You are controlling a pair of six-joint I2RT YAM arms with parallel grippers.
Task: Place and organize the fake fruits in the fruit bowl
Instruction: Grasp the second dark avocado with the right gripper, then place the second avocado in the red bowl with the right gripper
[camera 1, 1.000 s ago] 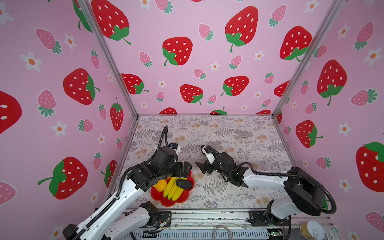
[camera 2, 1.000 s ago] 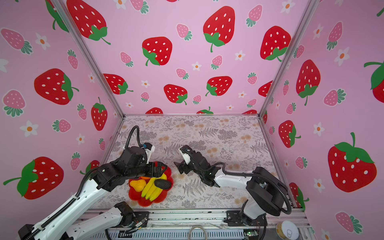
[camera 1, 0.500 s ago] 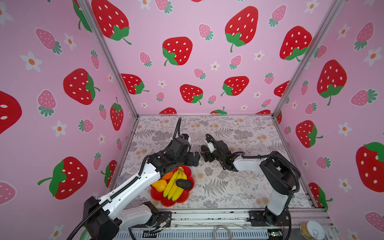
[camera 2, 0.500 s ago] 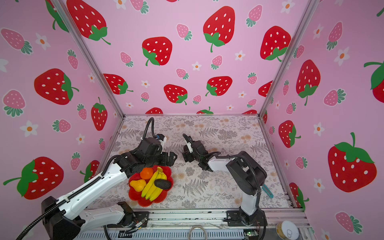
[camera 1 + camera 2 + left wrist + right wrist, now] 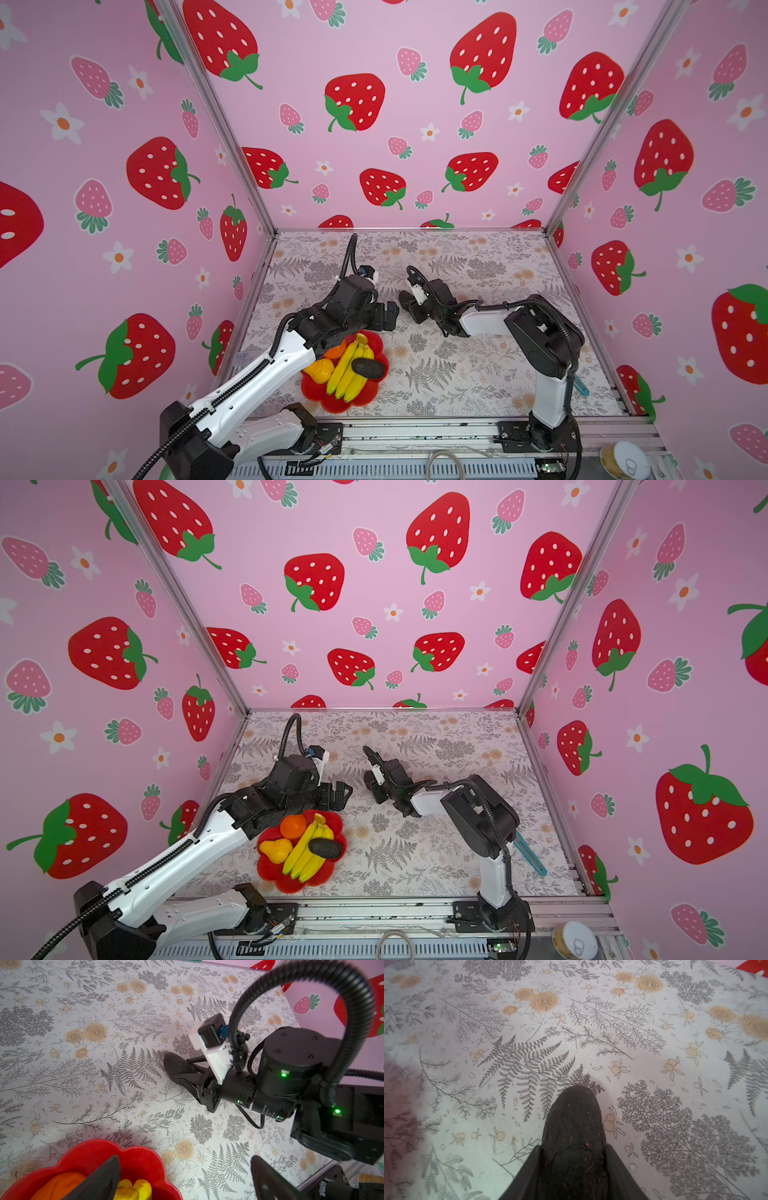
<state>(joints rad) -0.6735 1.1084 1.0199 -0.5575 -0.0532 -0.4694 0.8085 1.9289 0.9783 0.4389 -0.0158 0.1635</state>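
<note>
The robot's right gripper needs to move up and back over the near side of the bowl next, then down to release the second avocado, because there is room beside the first one.
The red fruit bowl [image 5: 328,405] [image 5: 270,872] sits near the front left of the mat. It holds the banana bunch [image 5: 349,370] [image 5: 305,854], the orange [image 5: 336,351] [image 5: 293,825], the pear-shaped fruit [image 5: 319,370] [image 5: 276,850] and one avocado [image 5: 368,368] [image 5: 325,848]. A second avocado [image 5: 575,1118] [image 5: 176,1066] lies on the mat beyond the bowl. My right gripper [image 5: 572,1151] [image 5: 409,301] [image 5: 372,781] is shut on it, a finger against each side. My left gripper [image 5: 182,1178] [image 5: 390,316] [image 5: 343,791] hangs open and empty just past the bowl's far rim.
Pink strawberry-print walls close in the mat on three sides. A metal rail [image 5: 415,432] with both arm bases runs along the front. A white-lidded can [image 5: 625,459] [image 5: 575,939] stands outside at the front right. A teal strip [image 5: 530,856] lies beside the right arm's base.
My right gripper has reached farther back and its jaws have narrowed onto the avocado. My left gripper has moved from over the bowl to just beyond its far rim, still open.
</note>
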